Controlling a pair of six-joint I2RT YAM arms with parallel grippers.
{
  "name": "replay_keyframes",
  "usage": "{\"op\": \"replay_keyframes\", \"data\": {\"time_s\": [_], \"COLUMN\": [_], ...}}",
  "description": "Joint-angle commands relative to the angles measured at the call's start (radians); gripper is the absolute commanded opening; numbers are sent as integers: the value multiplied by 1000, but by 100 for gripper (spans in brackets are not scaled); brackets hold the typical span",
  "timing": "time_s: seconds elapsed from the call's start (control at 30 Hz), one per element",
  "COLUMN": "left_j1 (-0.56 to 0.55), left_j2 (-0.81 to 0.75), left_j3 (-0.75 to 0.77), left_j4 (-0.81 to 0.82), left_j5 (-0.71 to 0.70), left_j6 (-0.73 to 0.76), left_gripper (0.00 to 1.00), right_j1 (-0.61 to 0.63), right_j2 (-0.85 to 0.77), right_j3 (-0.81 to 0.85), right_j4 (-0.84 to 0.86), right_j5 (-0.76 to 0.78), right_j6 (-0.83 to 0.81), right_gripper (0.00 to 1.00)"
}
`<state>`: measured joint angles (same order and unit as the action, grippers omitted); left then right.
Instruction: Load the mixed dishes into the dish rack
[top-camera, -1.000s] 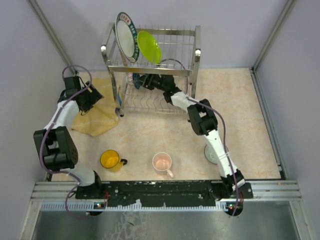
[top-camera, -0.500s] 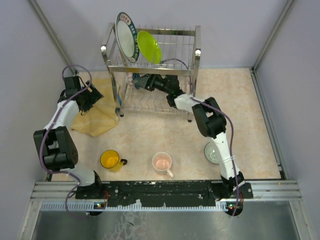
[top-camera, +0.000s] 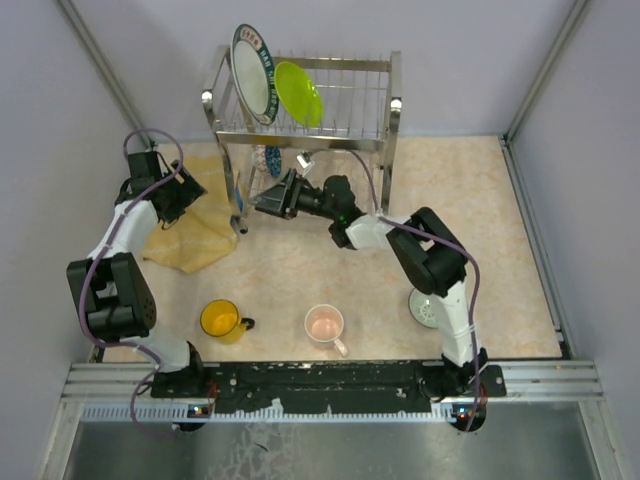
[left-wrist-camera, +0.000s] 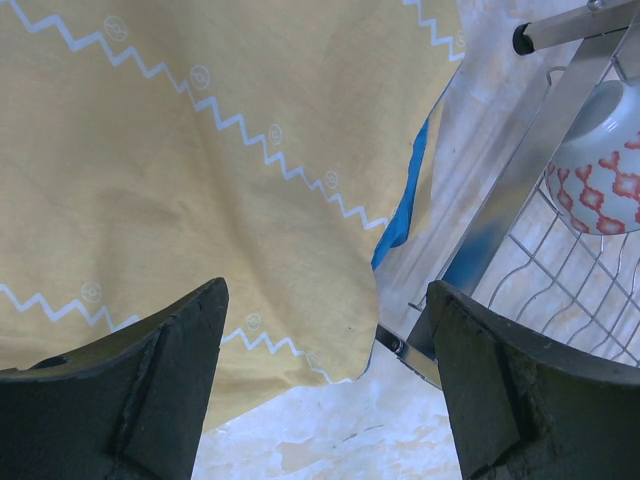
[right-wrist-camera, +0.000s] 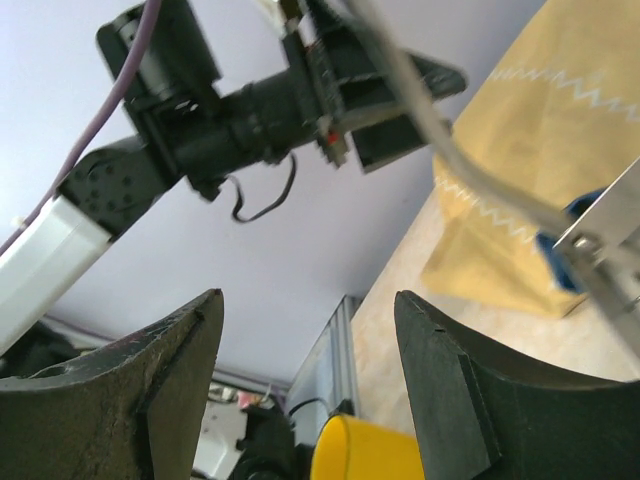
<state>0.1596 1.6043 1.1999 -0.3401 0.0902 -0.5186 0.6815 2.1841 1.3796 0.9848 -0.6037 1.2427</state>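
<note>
The grey-green bowl stands back from my right gripper, to its right in the top view, so my right gripper needs to swing back next and turn down onto the grey-green bowl's mug-side rim (top-camera: 411, 307).
The dish rack (top-camera: 385, 105) stands at the back. The white plate with the dark rim (top-camera: 252, 72) and the lime-green plate (top-camera: 298, 93) stand on its upper tier. The blue patterned bowl (top-camera: 270, 158) sits in the lower tier and also shows in the left wrist view (left-wrist-camera: 600, 170). My right gripper (top-camera: 262, 203) is open and empty, just in front of the rack's lower left. My left gripper (top-camera: 192, 197) is open and empty over the yellow cloth (top-camera: 195, 240). The yellow mug (top-camera: 220, 319), the pale pink mug (top-camera: 325, 324) and the grey-green bowl (top-camera: 425, 307) stand on the table near the front. My right arm partly hides the grey-green bowl.
In the left wrist view the cloth (left-wrist-camera: 180, 150) lies against the rack's front left post (left-wrist-camera: 540, 190). The right wrist view shows my left arm (right-wrist-camera: 250, 100), the yellow mug (right-wrist-camera: 365, 450) and the cloth (right-wrist-camera: 540, 170). Grey walls close in the table.
My right gripper has drawn back out of the rack's lower tier toward the front left. The blue patterned bowl stays in the rack. The left arm has not moved.
</note>
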Motion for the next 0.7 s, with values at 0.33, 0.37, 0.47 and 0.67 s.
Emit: {"op": "replay_keyframes", "data": {"time_s": [0.33,0.37,0.47,0.67], "left_j1": [4,3,3,4], "left_j2": [-68,-72,-94,-146], "left_j3": [-9,-12,-23,-53], "left_j4": [12,10,4,1], "left_j5": [18,18,18,30], "left_j6": [20,20,19,13], "left_gripper": [86,86,86,86], "right_j1": [96,106,134,147], "right_j2": [-514,-576,-707,-988], "right_j3": [-395,-413,-470,-602], "right_j4": [-270,-342,-569,-906], "right_j5": [19,37,116,342], "right_j6": [-299,-352,-474,-575], "right_gripper": [69,69,70,70]}}
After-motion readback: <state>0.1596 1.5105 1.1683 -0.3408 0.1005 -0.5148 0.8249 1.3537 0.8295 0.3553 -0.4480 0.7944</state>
